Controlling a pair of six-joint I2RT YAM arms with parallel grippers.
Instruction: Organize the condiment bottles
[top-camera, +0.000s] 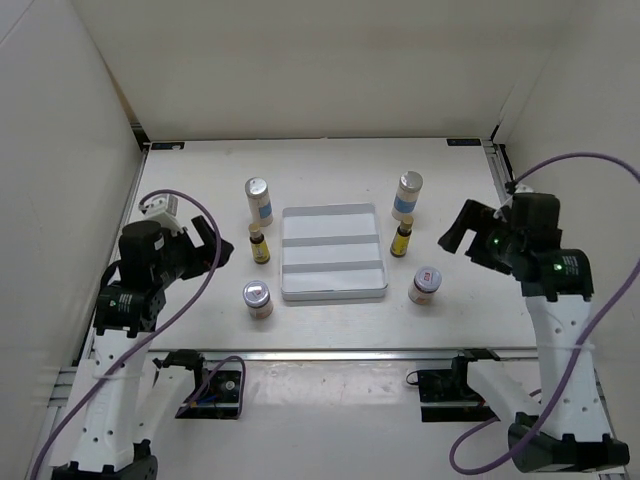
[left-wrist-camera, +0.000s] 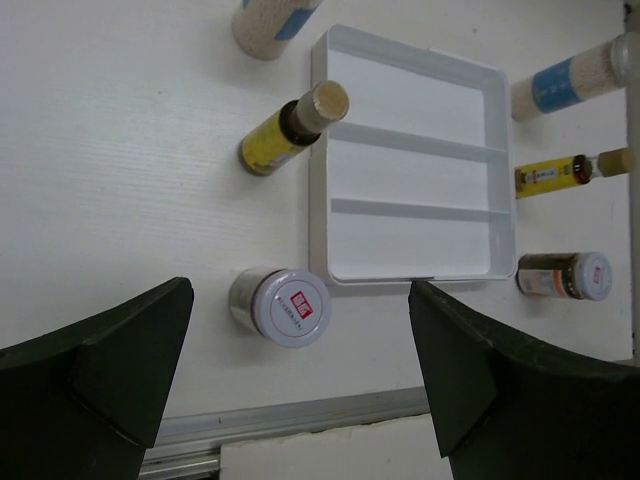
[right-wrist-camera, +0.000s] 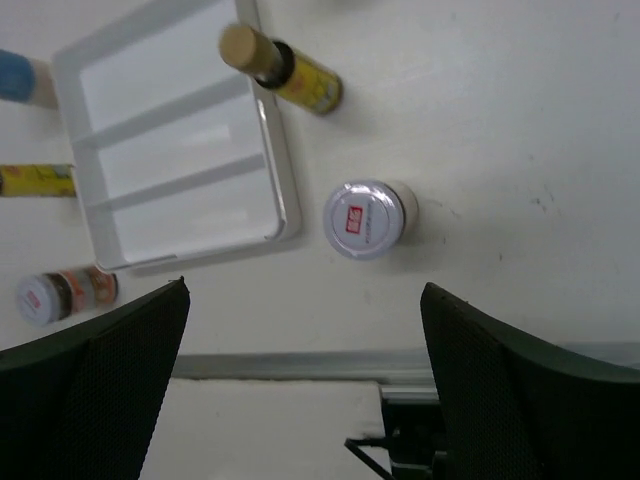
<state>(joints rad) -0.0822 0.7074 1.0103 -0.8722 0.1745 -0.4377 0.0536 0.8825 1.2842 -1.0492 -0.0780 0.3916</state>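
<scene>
The squat jar is standing clear of the tray, so I will move my right gripper down to the left in the top view and close it around the jar's silver lid (top-camera: 428, 279).
Six condiment bottles stand around an empty tray (top-camera: 333, 296). On its left are a tall white blue-labelled bottle (top-camera: 259, 200), a tiny yellow bottle (top-camera: 259, 246) and a squat silver-lidded jar (top-camera: 257, 299). On its right are the other tall white bottle (top-camera: 406, 195), yellow bottle (top-camera: 402, 241) and jar (top-camera: 425, 285). My left gripper (top-camera: 205, 245) is open and empty, raised left of the left group; its wrist view shows the left jar (left-wrist-camera: 283, 305) between its fingers, far below. My right gripper (top-camera: 458, 228) is open and empty, raised right of the right group, above the right jar (right-wrist-camera: 365, 218).
The tray has three long compartments, all bare (left-wrist-camera: 410, 180). White walls close the table at the back and both sides. A metal rail (left-wrist-camera: 300, 415) runs along the table's near edge. A small white camera mount (top-camera: 160, 208) sits on the left arm.
</scene>
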